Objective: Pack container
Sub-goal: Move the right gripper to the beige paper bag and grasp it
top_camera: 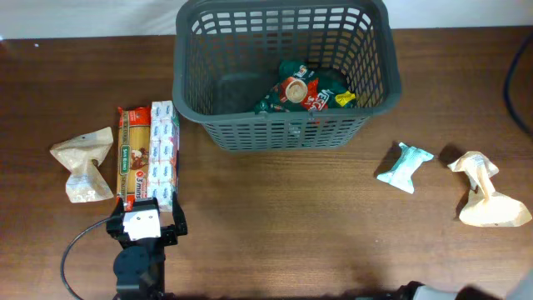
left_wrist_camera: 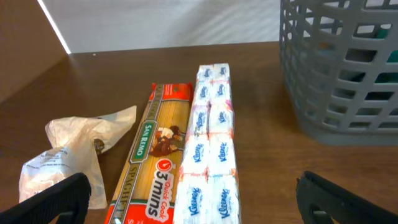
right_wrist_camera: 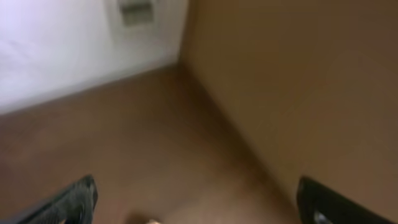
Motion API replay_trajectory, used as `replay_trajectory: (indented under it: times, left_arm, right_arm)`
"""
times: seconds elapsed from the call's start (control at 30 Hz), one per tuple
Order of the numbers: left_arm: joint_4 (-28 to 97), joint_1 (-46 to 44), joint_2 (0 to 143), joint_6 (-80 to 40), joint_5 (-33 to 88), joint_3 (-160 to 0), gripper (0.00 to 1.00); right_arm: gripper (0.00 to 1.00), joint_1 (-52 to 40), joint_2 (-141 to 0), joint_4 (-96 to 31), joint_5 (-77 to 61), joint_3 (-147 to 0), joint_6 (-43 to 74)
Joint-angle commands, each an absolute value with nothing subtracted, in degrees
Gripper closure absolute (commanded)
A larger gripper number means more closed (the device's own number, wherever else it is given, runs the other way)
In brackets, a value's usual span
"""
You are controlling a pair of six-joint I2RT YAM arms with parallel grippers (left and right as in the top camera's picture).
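My right gripper lowers and shifts to the left in the overhead view next, onto the crumpled beige bag's pinched middle (top_camera: 483, 188), as this is its narrowest part.
The dark grey slotted basket (top_camera: 283, 67) stands at the back centre of the table, its corner also in the left wrist view (left_wrist_camera: 342, 68). It holds a green and red snack packet (top_camera: 301, 92). A spaghetti pack (top_camera: 133, 154) (left_wrist_camera: 155, 155) and a white Kleenex tissue pack (top_camera: 164, 154) (left_wrist_camera: 208, 155) lie side by side at the left. My left gripper (top_camera: 143, 218) (left_wrist_camera: 199, 208) is open, just in front of their near ends, holding nothing. My right gripper (right_wrist_camera: 199, 205) is open and empty over bare table; only a sliver of its arm (top_camera: 425, 293) shows overhead.
A crumpled beige bag (top_camera: 83, 162) (left_wrist_camera: 68, 155) lies left of the spaghetti. A small teal-white packet (top_camera: 404, 167) and another crumpled beige bag (top_camera: 487, 196) lie at the right. A dark cable (top_camera: 516, 75) runs along the right edge.
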State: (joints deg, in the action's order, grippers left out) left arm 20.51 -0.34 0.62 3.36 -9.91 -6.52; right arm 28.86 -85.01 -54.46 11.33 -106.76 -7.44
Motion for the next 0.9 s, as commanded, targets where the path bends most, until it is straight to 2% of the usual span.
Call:
replay_trajectory:
  times: [0.0, 0.23, 0.57, 0.63, 0.77, 0.83, 0.87]
  left_arm:
    - [20.56, -0.43, 0.34, 3.03, -10.31, -6.31, 0.01]
    - [20.56, -0.43, 0.34, 3.03, -10.31, -6.31, 0.01]
    - [20.56, -0.43, 0.34, 3.03, -10.31, -6.31, 0.01]
    - [20.56, -0.43, 0.34, 3.03, -10.31, -6.31, 0.01]
    - [20.56, -0.43, 0.34, 3.03, -10.31, -6.31, 0.01]
    - [20.56, -0.43, 0.34, 3.03, -10.31, -6.31, 0.01]
    - [20.56, -0.43, 0.34, 3.03, -10.31, -6.31, 0.01]
  right_arm:
    - [0.01, 34.37, -89.12, -50.96, 2.98, -89.23, -8.45]
    - [0.01, 34.89, -93.17, -46.68, 5.74, -71.42, -21.23]
    - [0.01, 34.94, -101.14, -43.9, 11.81, -68.66, -24.43]
    - [0.07, 34.89, -103.77, -43.62, 11.62, -68.66, -24.4]
    - [0.12, 34.89, -108.81, -42.98, 11.66, -68.66, -24.03]
    - [0.26, 34.89, -110.48, -42.35, 11.62, -68.66, -23.27]
    - [0.37, 34.89, -111.26, -42.02, 11.62, -68.69, -22.63]
